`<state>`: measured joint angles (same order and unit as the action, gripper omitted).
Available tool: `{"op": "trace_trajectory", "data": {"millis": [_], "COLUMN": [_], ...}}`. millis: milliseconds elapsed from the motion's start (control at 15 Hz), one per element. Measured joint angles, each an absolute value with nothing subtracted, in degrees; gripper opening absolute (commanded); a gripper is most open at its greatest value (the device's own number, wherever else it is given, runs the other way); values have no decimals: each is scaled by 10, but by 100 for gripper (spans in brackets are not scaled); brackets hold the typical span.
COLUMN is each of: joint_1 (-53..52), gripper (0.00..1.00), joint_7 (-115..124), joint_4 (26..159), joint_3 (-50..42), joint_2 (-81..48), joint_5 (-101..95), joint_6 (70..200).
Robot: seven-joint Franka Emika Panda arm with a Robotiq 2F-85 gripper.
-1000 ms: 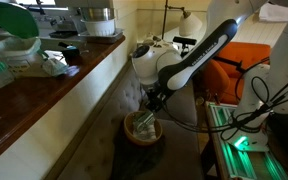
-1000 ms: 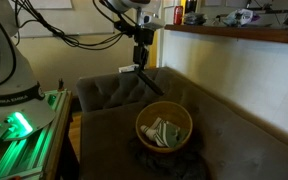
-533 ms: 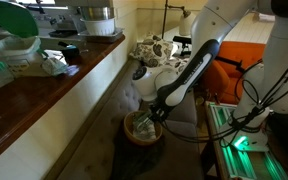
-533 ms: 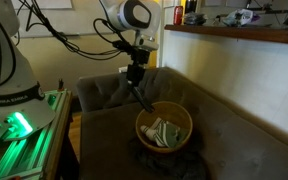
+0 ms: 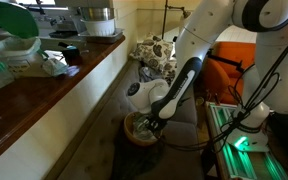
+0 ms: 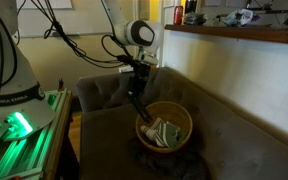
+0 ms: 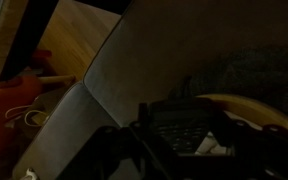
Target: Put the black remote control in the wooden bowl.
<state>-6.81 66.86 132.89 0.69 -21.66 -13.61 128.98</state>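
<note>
The remote (image 7: 179,118) hangs at the bowl's edge, so I will next carry it outward past the bowl's near rim, over the pale crumpled things, to release it.
The wooden bowl (image 6: 179,112) sits on a dark cushioned seat; it also shows in an exterior view (image 5: 134,137) and its rim shows in the wrist view (image 7: 256,106). Pale crumpled things (image 6: 162,133) lie inside it. My gripper (image 6: 136,88) is shut on the black remote control (image 6: 138,104), which hangs down with its lower end at the bowl's near rim. In the wrist view the remote (image 7: 179,118) shows its buttons between my dark fingers (image 7: 180,138), right at the bowl's edge. In an exterior view my gripper (image 5: 154,121) is just over the bowl.
The dark seat (image 6: 104,100) has a raised back and arm. A wooden counter (image 5: 44,90) runs beside it, with a white and green bowl (image 5: 14,45) on it. A green-lit rail (image 6: 24,125) lies on the floor side. An orange chair (image 5: 229,60) stands behind.
My arm has come down and moved toward the bowl with the remote in the gripper; the remote's lower end has gone from above the seat back to the bowl's rim.
</note>
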Motion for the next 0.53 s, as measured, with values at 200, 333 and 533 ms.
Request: {"op": "trace_trajectory", "data": {"millis": [200, 333, 533], "joint_1": [-67, -57, -38], "gripper": [36, 36, 36], "joint_7": [642, 584, 495], "joint_4": [1330, 1331, 1334], "joint_3": [6, 9, 9], "joint_2": [-216, -214, -215], "joint_5": [-124, -78, -23], "joint_6": [1321, 1369, 1422]}}
